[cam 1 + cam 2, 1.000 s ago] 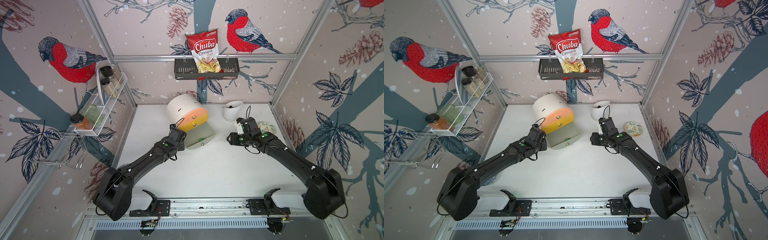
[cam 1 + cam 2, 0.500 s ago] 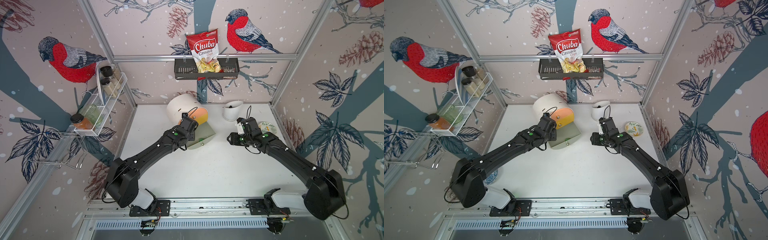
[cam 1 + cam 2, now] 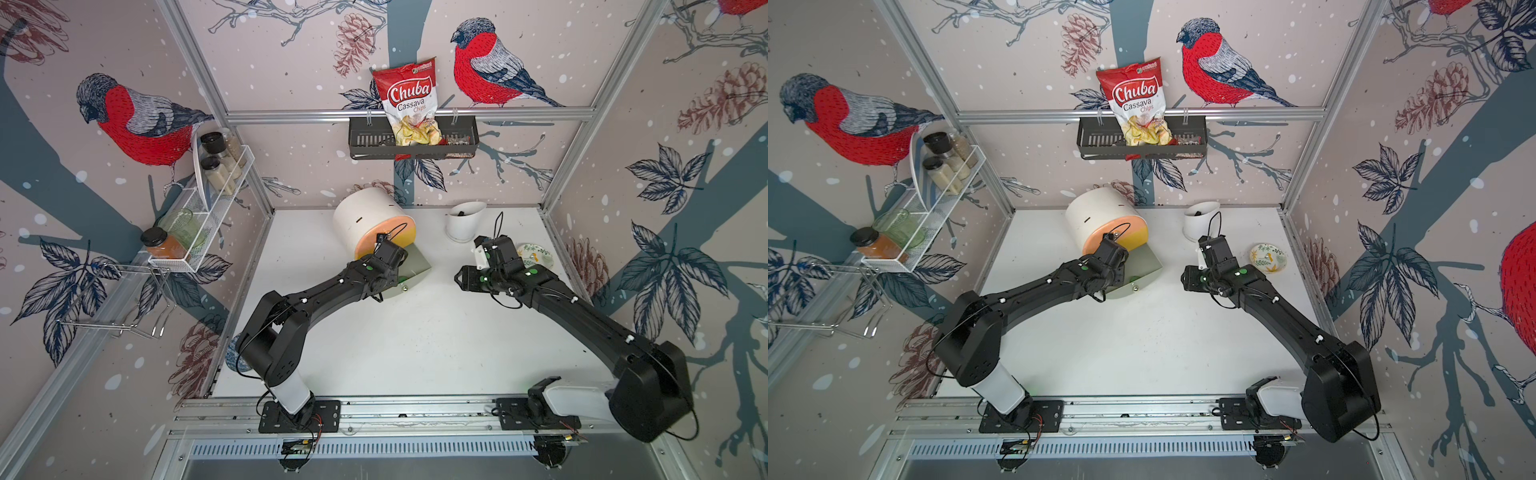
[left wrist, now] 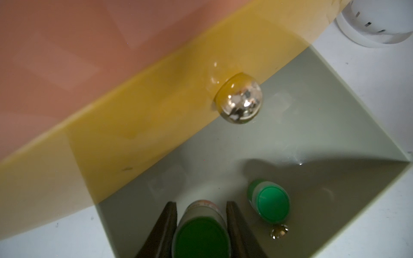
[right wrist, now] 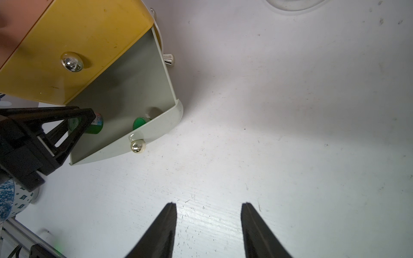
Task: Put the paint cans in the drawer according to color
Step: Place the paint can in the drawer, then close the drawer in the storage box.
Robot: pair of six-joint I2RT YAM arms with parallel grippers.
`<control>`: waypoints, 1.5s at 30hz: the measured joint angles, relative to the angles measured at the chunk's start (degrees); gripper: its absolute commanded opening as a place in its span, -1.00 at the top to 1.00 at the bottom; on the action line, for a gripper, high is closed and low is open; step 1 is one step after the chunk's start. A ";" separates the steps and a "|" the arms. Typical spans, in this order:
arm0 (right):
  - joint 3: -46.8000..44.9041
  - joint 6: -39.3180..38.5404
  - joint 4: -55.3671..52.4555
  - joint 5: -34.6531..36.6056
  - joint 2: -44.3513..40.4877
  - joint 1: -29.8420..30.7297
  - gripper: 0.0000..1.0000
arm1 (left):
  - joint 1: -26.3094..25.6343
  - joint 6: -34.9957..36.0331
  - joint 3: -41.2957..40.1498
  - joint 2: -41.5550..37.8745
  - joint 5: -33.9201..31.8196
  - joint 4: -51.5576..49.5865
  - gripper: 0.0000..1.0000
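My left gripper will next move toward the other green-lidded can, since both cans have green lids. It will lower its own can onto the bare drawer bottom beside it, then let go.
The drawer chest lies at the back of the table, white with peach and yellow fronts. Its grey-green bottom drawer is pulled out. My left gripper is shut on a green-lidded paint can, held above that drawer's floor near one side. Another green-lidded paint can lies inside it, close to the drawer front. The right wrist view shows both the held can and the lying can. My right gripper stands open over bare table, right of the drawer, with nothing between its fingers.
A white slant-rimmed cup stands behind the right arm and a small patterned dish beside it. A blue patterned dish sits at the table's left edge. A wire rack with jars and a black basket with chips hang on the walls.
My left arm has swung right and forward with the green can, from beside the drawer to over its open inside. The right arm has not moved.
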 measured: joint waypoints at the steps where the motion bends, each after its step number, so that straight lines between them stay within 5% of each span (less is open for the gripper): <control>1: -0.07 0.00 0.00 0.00 -0.04 0.00 -0.04 | 0.00 0.00 -0.11 0.72 -0.02 0.63 0.57; 14: -1.36 0.02 0.02 -0.44 -0.74 -0.02 -0.04 | -0.07 0.42 0.07 6.14 0.09 6.03 0.54; 24: -1.62 0.04 0.04 -0.61 -1.44 -0.02 -0.04 | -0.07 0.37 1.11 7.15 0.07 7.32 0.14; 41: -3.87 0.70 2.91 -2.08 -2.14 0.52 -0.02 | -1.92 1.73 6.82 -2.43 -0.07 0.72 -0.09; 45: -6.97 2.14 8.07 -4.57 -2.19 2.58 -0.04 | -2.08 3.93 10.78 -5.81 -0.81 -1.14 -0.30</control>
